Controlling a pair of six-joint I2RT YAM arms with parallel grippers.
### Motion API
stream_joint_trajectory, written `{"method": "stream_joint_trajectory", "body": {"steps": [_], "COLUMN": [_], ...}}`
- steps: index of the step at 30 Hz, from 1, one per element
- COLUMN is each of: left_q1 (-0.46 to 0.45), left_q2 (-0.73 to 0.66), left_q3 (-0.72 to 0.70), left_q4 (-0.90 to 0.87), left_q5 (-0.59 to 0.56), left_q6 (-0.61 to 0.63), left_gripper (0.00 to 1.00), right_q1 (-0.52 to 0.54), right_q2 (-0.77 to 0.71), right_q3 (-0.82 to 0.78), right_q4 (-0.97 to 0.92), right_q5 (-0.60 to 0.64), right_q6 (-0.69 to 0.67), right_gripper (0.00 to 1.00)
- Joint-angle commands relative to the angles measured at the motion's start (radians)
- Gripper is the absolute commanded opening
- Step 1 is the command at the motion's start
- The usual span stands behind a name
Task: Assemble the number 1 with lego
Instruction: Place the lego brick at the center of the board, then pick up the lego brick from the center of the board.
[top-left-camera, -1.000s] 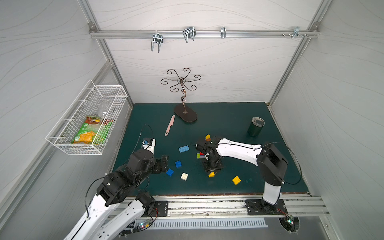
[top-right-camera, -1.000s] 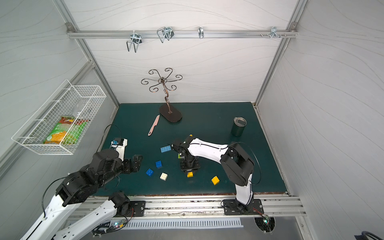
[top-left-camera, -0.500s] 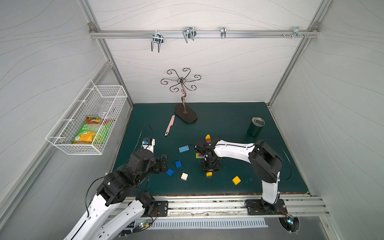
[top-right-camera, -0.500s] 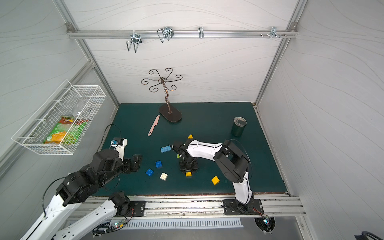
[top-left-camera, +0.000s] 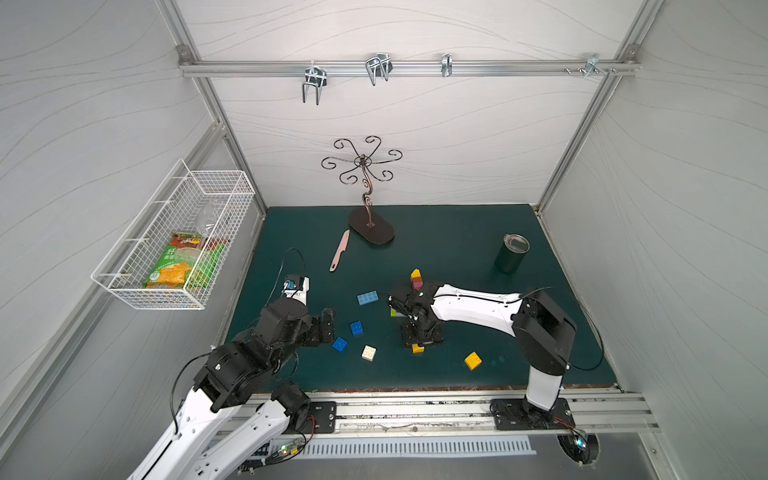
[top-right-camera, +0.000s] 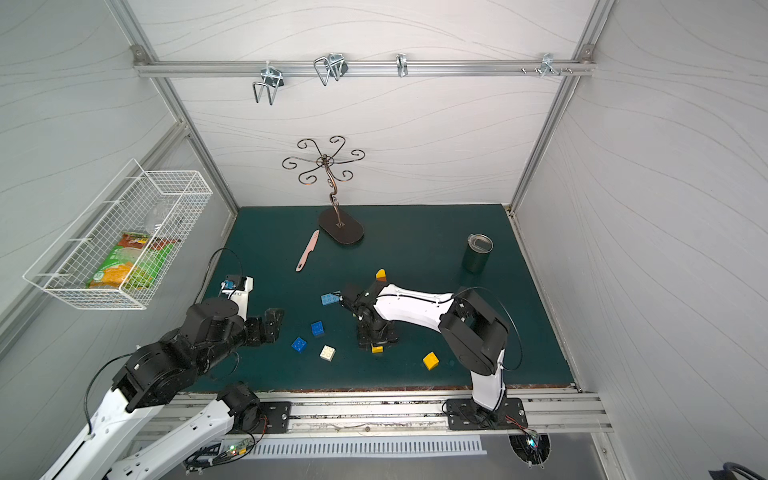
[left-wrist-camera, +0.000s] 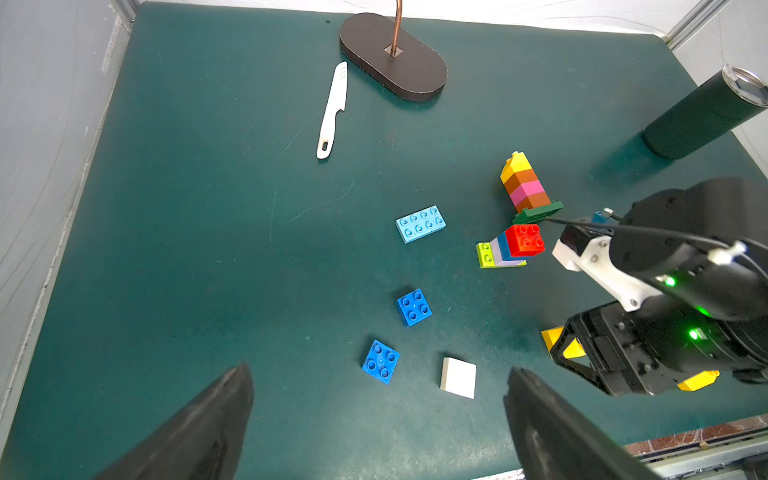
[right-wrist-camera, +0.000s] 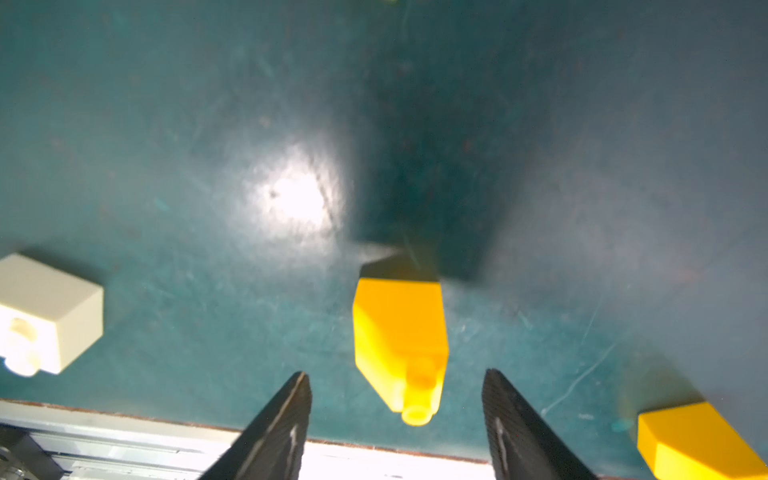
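The right gripper lowers its open fingers around opposite sides of the small yellow lego brick (top-left-camera: 417, 348) (right-wrist-camera: 399, 345) next and closes, since the brick lies below, between them.
My right gripper (right-wrist-camera: 395, 399) points straight down at the mat, open, its fingers either side of a small yellow lego brick (right-wrist-camera: 399, 345) without touching it. In both top views that brick (top-left-camera: 417, 348) (top-right-camera: 377, 349) peeks out under the gripper (top-left-camera: 419, 343). Behind the right wrist stand a yellow-orange-pink stack (left-wrist-camera: 524, 183) and a lime-lilac-blue-red stack (left-wrist-camera: 509, 249). Loose on the mat lie a light-blue long brick (top-left-camera: 368, 298), two blue bricks (top-left-camera: 356, 328) (top-left-camera: 339, 344), a white one (top-left-camera: 368, 353) and another yellow one (top-left-camera: 473, 360). My left gripper (left-wrist-camera: 379, 370) hovers open and holds nothing, left of the blue bricks.
A pink plastic knife (top-left-camera: 340, 250) and a metal stand's oval base (top-left-camera: 371, 226) lie at the back. A dark tumbler (top-left-camera: 512, 252) stands back right. A wire basket (top-left-camera: 174, 245) hangs on the left wall. The mat's front edge (top-left-camera: 415, 390) is close to the right gripper.
The right gripper's jaws have parted from shut, and the yellow brick now lies free between them. The right arm's elbow has shifted. The left arm has not moved.
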Motion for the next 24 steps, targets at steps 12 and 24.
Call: {"method": "stream_joint_trajectory", "body": {"steps": [12,24], "left_q1": [0.006,0.006], "left_q2": [-0.006,-0.007], "left_q3": [0.009,0.009], "left_q4": [0.028,0.029], "left_q5": [-0.019,-0.018], "left_q6": [-0.008,-0.008], "left_gripper": [1.0,1.0], "right_q1": [0.012,0.014], "right_q2": [0.032,0.071], "right_q3": [-0.012,0.017], "right_q4": [-0.008,-0.01], "right_q5": [0.059,0.061], "right_q6": [0.025,0.05], "right_gripper": [0.6,0.53]}}
